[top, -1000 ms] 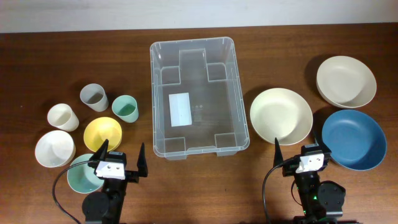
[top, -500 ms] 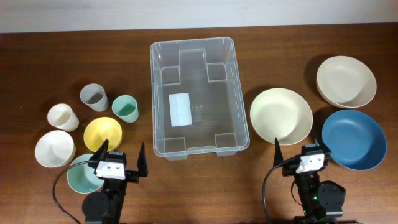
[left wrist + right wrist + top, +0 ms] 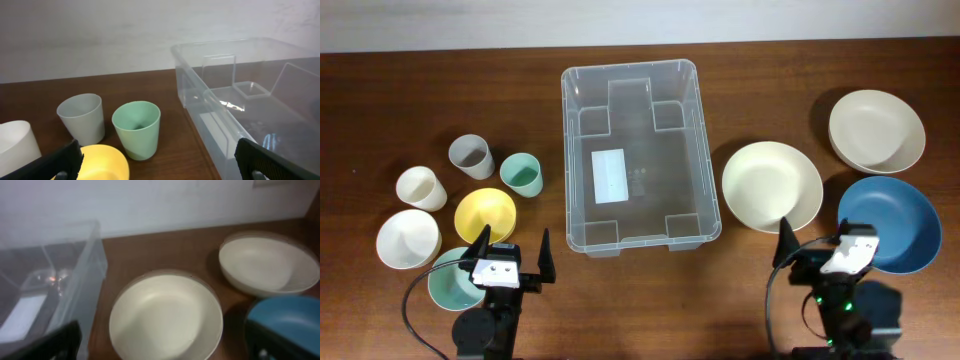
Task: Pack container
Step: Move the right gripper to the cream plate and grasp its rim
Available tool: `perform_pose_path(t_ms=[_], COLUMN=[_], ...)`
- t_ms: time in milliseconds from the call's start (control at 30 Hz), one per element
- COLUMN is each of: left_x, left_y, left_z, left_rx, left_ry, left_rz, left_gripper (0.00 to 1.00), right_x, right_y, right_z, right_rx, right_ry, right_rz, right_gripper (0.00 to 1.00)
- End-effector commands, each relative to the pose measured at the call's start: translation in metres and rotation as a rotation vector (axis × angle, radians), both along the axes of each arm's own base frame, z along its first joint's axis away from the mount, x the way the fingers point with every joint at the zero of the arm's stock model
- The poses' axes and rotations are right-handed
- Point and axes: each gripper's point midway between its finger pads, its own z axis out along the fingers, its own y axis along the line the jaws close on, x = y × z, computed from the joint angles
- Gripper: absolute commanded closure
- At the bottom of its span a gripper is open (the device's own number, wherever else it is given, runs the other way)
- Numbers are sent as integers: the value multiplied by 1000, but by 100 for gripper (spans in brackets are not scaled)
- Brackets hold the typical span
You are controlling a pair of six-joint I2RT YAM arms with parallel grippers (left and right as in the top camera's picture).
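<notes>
The cream bowl [image 3: 772, 186] is separated from the blue bowl by bare table, so the right gripper should next move outward, tilt downward and lower onto the cream bowl's rim on that side.
The clear plastic container [image 3: 632, 68] stands empty at the table's middle, with a white label [image 3: 612, 176] on its base. My left gripper [image 3: 512, 252] is open and empty near the front edge, above a yellow bowl [image 3: 485, 212] and left of the container. Its wrist view shows the container [image 3: 235, 90] on the right. My right gripper [image 3: 823, 247] is open and empty at the front right, between a cream bowl [image 3: 772, 186] and a blue bowl [image 3: 888, 222]. Its wrist view shows the cream bowl [image 3: 165, 312] straight ahead and the container [image 3: 50, 265] on the left.
On the left stand a grey cup [image 3: 470, 156], a mint cup [image 3: 522, 175], a white cup [image 3: 421, 188], a white bowl [image 3: 407, 239] and a mint bowl [image 3: 448, 282]. A beige bowl [image 3: 876, 130] sits at the far right.
My right arm has shifted to the right and slightly up. The left arm has barely moved. No object has moved.
</notes>
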Motion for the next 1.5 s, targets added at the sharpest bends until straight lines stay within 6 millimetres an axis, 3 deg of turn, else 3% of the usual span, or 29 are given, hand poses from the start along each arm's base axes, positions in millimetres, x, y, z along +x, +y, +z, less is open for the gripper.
perform_pose_path(t_ms=[0,133,233,300,400,467,567,733,900,1000,1167,1467], left_x=[0,0,0,-3,-8,-10,-6,30,58,69,74,74], left_y=[7,7,8,13,24,27,28,28,23,21,19,19], left_z=[0,1,2,8,25,44,64,88,86,74,60,59], left_rx=[19,1,-169,-255,-262,-254,-244,-217,-209,-206,-203,-203], left_ry=[-8,-11,0,26,55,92,166,368,490,543,590,594], left_rz=[41,42,59,100,165,191,205,235,224,220,219,219], left_gripper=[1,1,1,1,1,1,1,1,1,1,1,1], right_x=[9,27,45,63,84,100,120,134,137,140,149,156], right_y=[-2,1,11,4,-15,-34,-45,-57,-64,-66,-69,-71], right_z=[28,51,71,82,79,66,38,-25,-68,-90,-120,-171], right_rx=[22,31,51,-24,-40,-13,55,292,289,307,324,339], right_ry=[75,265,369,387,441,533,639,801,912,959,998,1066], right_rz=[-24,-7,51,45,-26,-73,-25,70,109,112,113,133], right_gripper=[1,1,1,1,1,1,1,1,1,1,1,1])
